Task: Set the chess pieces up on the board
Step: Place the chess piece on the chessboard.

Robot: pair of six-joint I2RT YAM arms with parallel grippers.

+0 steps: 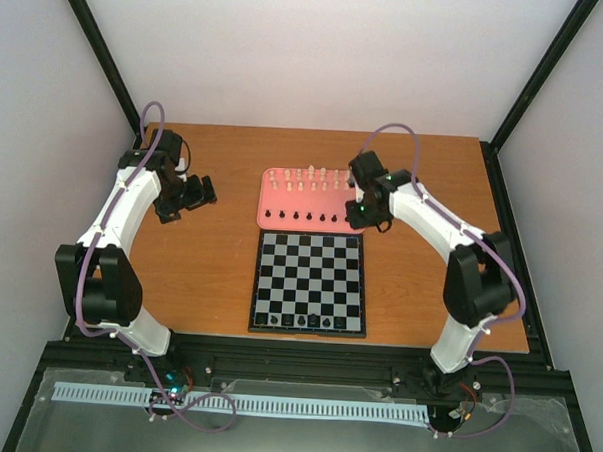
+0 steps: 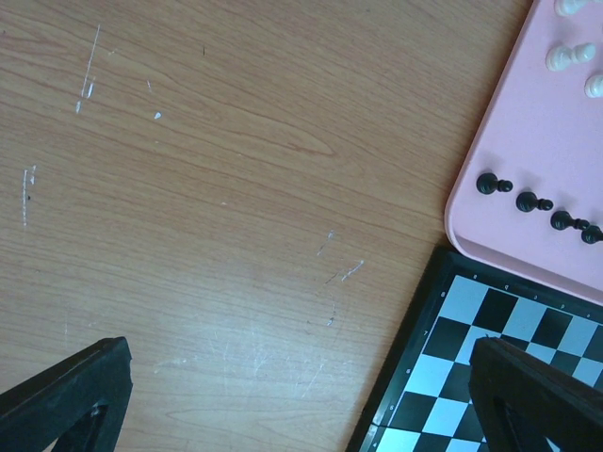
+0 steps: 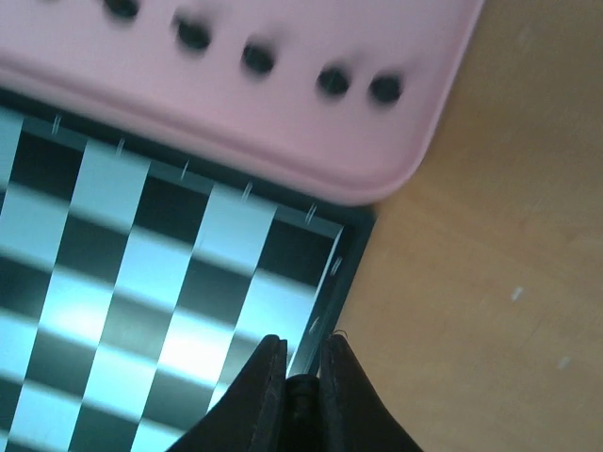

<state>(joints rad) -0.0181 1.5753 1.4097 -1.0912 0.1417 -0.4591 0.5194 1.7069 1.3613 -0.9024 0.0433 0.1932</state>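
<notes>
I will next draw my right gripper back and lower the black piece onto the near row's corner square (image 1: 352, 323) to release it. That square is empty back there below the gripper.
The board (image 1: 309, 276) lies at the table's middle, and several black chess pieces (image 1: 307, 319) stand on its near row. Behind it, the pink tray (image 1: 313, 200) holds two rows of cream pieces (image 1: 309, 178) and a row of black pieces (image 1: 300, 217). My right gripper (image 1: 362, 215) hovers at the tray's right front corner. In the right wrist view that gripper (image 3: 301, 353) is shut on a small black piece (image 3: 303, 394), above the board's corner (image 3: 320, 264). My left gripper (image 1: 198, 193) hangs open over bare wood, with its fingers (image 2: 66, 400) wide apart.
In the left wrist view the board's corner (image 2: 443, 377) and the tray's edge (image 2: 490, 141) with black pieces (image 2: 532, 201) sit to the right. Black frame posts (image 1: 108, 67) and white walls enclose the wooden table (image 1: 199, 272). Both arm bases stand at the near edge.
</notes>
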